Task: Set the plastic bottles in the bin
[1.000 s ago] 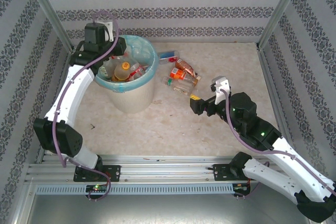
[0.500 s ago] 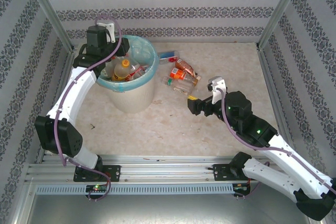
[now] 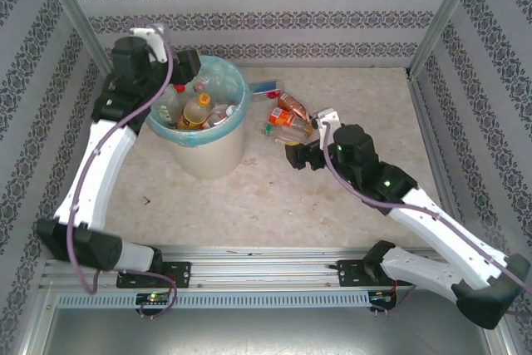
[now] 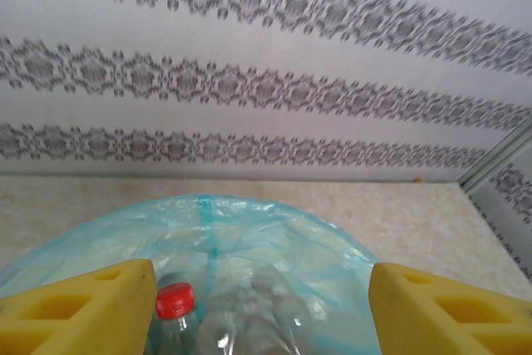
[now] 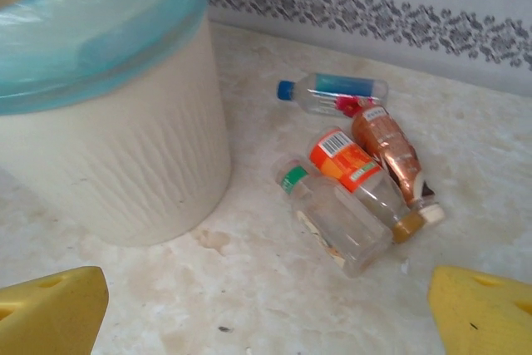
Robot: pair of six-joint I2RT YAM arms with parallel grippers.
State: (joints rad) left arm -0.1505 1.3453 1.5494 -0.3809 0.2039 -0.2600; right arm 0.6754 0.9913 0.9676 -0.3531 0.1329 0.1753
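Observation:
The clear green-banded bottle point(image 3: 287, 133) point(image 5: 339, 220) lies below, nearest in the pile. I will reach outward with my right gripper next and lower my open fingers around the bottle's bottom end.
The bin point(image 3: 212, 151) is a cream bucket with a turquoise liner point(image 4: 249, 222), standing at the back left, and several plastic bottles point(image 3: 197, 110) lie inside it. My left gripper point(image 3: 184, 72) hangs over its back-left rim, open and empty point(image 4: 262, 288). Below it lie a red-capped bottle point(image 4: 174, 301) and a crushed clear one point(image 4: 266, 313). Right of the bin point(image 5: 125, 147) on the table lie a blue-capped bottle point(image 5: 332, 93), an orange-labelled one point(image 5: 353, 164), a copper one point(image 5: 386, 147) and a clear green-banded one point(image 5: 337, 214). My right gripper point(image 3: 294, 156) is high and open, just short of this pile point(image 5: 266, 288).
Patterned walls with metal posts point(image 3: 436, 18) enclose the table at the back and sides. The pile of loose bottles point(image 3: 289, 120) lies between the bin and the right wall. An aluminium rail point(image 3: 266, 255) with both arm bases runs along the near edge.
My left gripper's jaws have spread apart over the bin, and the left arm has pulled back to the left. The right gripper has slid left, closer to the bottles on the table.

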